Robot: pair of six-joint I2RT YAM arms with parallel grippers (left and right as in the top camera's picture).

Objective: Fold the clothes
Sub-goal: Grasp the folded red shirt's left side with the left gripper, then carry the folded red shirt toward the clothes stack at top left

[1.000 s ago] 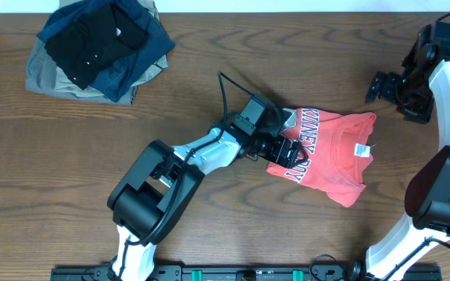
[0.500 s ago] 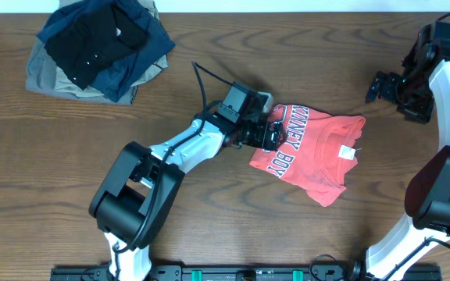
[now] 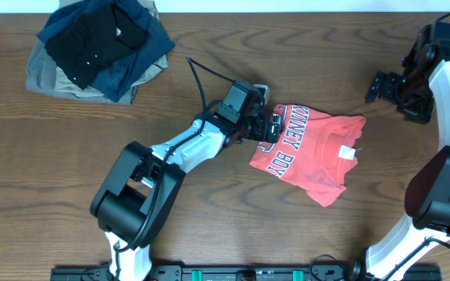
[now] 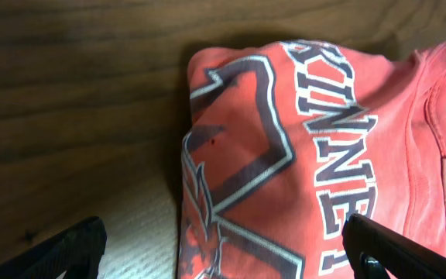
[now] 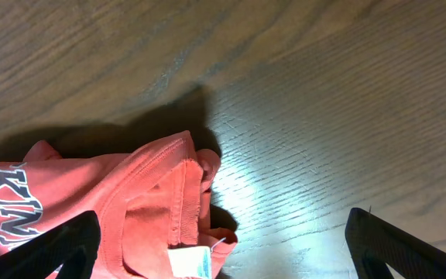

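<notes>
I will next lower my left gripper and move it slightly back onto the shirt's edge beside the lettering, because that edge is below its spread fingers.
The clothes are one coral-red T-shirt, lying crumpled and partly folded at the table's middle right, with its white-outlined lettering facing up and its white neck label toward the right. My left gripper hovers open over the shirt's upper left edge. In the left wrist view the shirt fills the right side, and its left edge runs between the spread fingers of the left gripper. My right gripper stands open at the far right, off the cloth. Its wrist view shows the collar and the label below the right gripper.
A pile of black, navy and khaki garments sits at the back left corner. The left arm's black cable loops above its wrist. Bare wooden table surrounds the shirt.
The shirt has shifted left along with my left gripper and now lies slightly more spread out. Over the last half second the left gripper moved only slightly. The right arm has stayed still.
</notes>
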